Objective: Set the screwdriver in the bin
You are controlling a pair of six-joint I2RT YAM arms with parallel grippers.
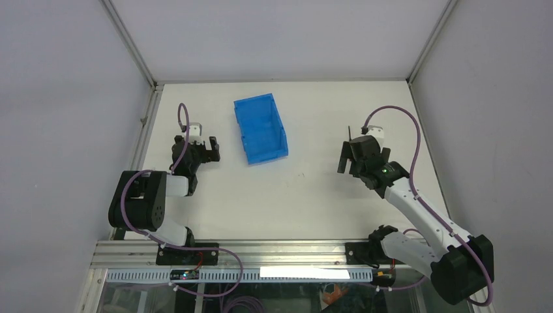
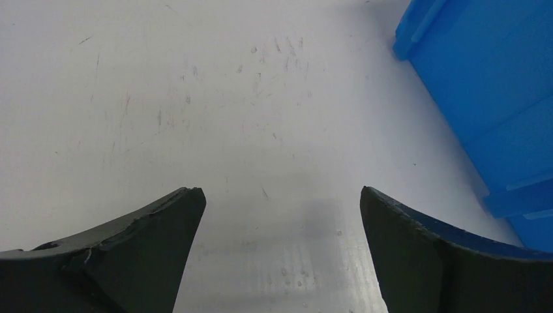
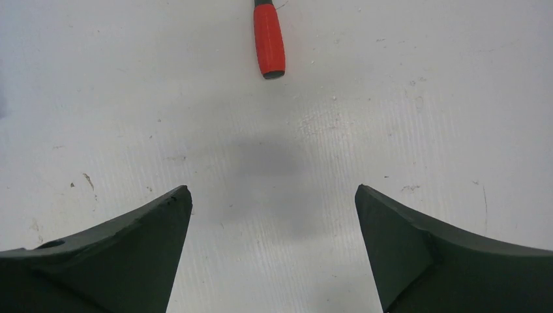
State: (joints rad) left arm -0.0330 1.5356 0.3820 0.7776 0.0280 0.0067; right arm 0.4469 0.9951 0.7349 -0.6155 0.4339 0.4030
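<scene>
The far end of the red handle [image 3: 265, 15] lies outward of and below the open fingers of my right gripper, so my right gripper will move outward and down onto it next.
The screwdriver [image 3: 269, 39] lies on the white table; its red handle shows at the top of the right wrist view, butt end toward me, shaft cut off by the frame edge. I cannot make it out in the top view. My right gripper [image 3: 272, 192] is open and empty above the table, the handle ahead of it and apart from its fingers; in the top view it [image 1: 345, 149] is right of the blue bin [image 1: 261, 128]. My left gripper [image 2: 280, 195] is open and empty, left of the bin [image 2: 482, 85]; in the top view it [image 1: 204, 142] hovers beside the bin's left wall.
The table [image 1: 306, 195] is enclosed by grey walls with metal frame posts at the back corners [image 1: 155, 85]. The bin's interior looks empty from above. Both arm bases sit on the rail at the near edge [image 1: 261, 251].
</scene>
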